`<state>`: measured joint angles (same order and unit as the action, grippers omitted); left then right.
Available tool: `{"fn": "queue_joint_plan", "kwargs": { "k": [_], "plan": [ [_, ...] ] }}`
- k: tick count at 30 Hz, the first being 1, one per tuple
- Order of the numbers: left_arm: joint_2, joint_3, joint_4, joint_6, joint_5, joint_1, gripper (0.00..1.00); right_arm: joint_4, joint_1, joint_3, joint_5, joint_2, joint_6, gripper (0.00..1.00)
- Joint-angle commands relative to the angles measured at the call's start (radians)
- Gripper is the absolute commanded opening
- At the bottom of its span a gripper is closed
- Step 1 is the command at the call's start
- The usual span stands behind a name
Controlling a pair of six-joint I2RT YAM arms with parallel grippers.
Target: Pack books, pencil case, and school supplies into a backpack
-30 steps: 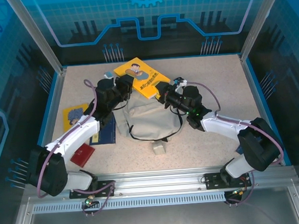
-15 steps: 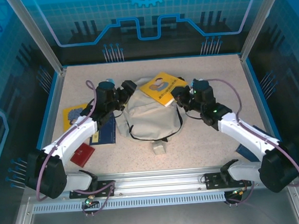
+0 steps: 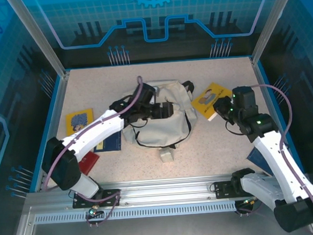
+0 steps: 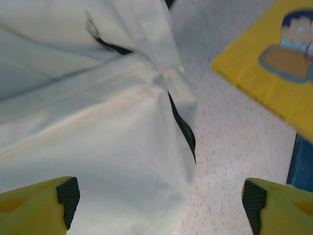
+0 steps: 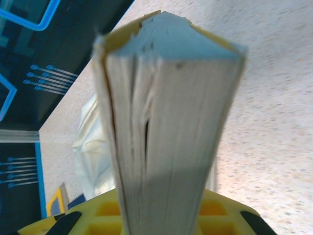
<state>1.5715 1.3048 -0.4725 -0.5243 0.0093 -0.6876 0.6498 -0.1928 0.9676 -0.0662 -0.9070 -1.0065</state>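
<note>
The robot's left gripper should next move back toward the base and down onto the fabric (image 3: 182, 129) next to the curved black zipper, because that panel still lies flat across the backpack.
The cream-white backpack (image 3: 160, 125) lies mid-table with its top flap closed. My left gripper (image 3: 165, 110) hovers open over its upper part; in the left wrist view its fingers (image 4: 64, 198) straddle the backpack's fabric (image 4: 98, 122) and bare table, gripping nothing. My right gripper (image 3: 223, 110) is shut on a yellow book (image 3: 212, 98), held to the right of the backpack. The right wrist view shows that book's page edge (image 5: 171, 122) standing up between the jaws. Another yellow book (image 3: 80, 121) and a navy book (image 3: 111, 141) lie at the left.
A red flat item (image 3: 87, 162) lies near the left arm's base. A small beige tag (image 3: 166, 156) sits just in front of the backpack. Low blue walls (image 3: 262, 88) border the table. A yellow book (image 4: 274, 63) shows past the backpack's edge in the left wrist view.
My right gripper carried the yellow book from above the backpack out to the right. My left gripper opened and swung right over the backpack, whose flap still lies closed.
</note>
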Motion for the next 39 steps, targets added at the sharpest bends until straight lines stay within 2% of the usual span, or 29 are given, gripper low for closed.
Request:
{"fn": "queue_joint_plan", "kwargs": {
  "k": [1, 10, 18, 27, 30, 36, 39],
  "plan": [
    [0.075, 0.065, -0.104, 0.107, -0.073, -0.065, 0.88, 0.061, 0.054, -0.002, -0.015, 0.060, 0.059, 0.04],
    [0.313, 0.262, -0.242, 0.218, -0.138, -0.214, 0.84, 0.121, 0.166, -0.031, 0.003, 0.119, 0.080, 0.04],
    [0.455, 0.387, -0.355, 0.227, -0.177, -0.235, 0.75, 0.117, 0.193, -0.053, 0.041, 0.123, 0.082, 0.04],
    [0.530, 0.435, -0.416, 0.204, -0.183, -0.242, 0.62, 0.106, 0.200, -0.070, 0.060, 0.125, 0.071, 0.04],
    [0.551, 0.450, -0.437, 0.198, -0.189, -0.242, 0.54, 0.106, 0.201, -0.072, 0.065, 0.123, 0.070, 0.04],
    [0.534, 0.454, -0.433, 0.194, -0.223, -0.241, 0.27, 0.114, 0.202, -0.071, 0.065, 0.129, 0.070, 0.04],
    [0.499, 0.454, -0.422, 0.205, -0.229, -0.240, 0.19, 0.119, 0.202, -0.070, 0.063, 0.132, 0.070, 0.04]
  ]
}}
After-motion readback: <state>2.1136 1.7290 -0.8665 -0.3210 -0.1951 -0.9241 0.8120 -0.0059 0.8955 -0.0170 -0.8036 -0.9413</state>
